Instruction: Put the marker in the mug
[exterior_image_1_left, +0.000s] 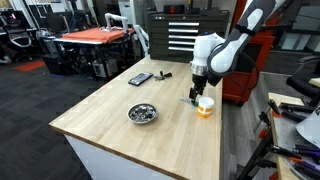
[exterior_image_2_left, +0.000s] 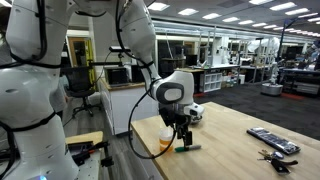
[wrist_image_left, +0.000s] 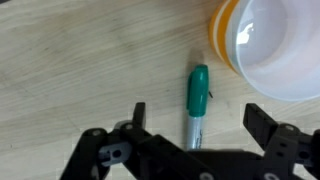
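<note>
The marker lies flat on the tabletop between my open fingers, so I will lower my gripper down around the marker's middle (exterior_image_2_left: 188, 149) (wrist_image_left: 196, 112) and close it there.
The marker (wrist_image_left: 197, 103) lies flat on the wooden table, teal cap end away from me, paler barrel toward me. My gripper (wrist_image_left: 196, 118) is open, its two black fingers on either side of the marker, not touching it. The mug (wrist_image_left: 270, 45), cream-white inside with a yellow-orange band, stands just beyond and to the right of the marker. In both exterior views the gripper (exterior_image_1_left: 197, 91) (exterior_image_2_left: 181, 136) hangs low over the table right beside the mug (exterior_image_1_left: 205, 105) (exterior_image_2_left: 166, 132); the marker shows as a small dark-teal sliver (exterior_image_2_left: 189, 147).
A shiny metal bowl (exterior_image_1_left: 142, 113) sits mid-table. A black remote-like device (exterior_image_1_left: 140, 79) and a small dark object (exterior_image_1_left: 165, 73) lie at the far end. The table edge runs near the mug (exterior_image_2_left: 150, 150). More small items lie on the table (exterior_image_2_left: 272, 140).
</note>
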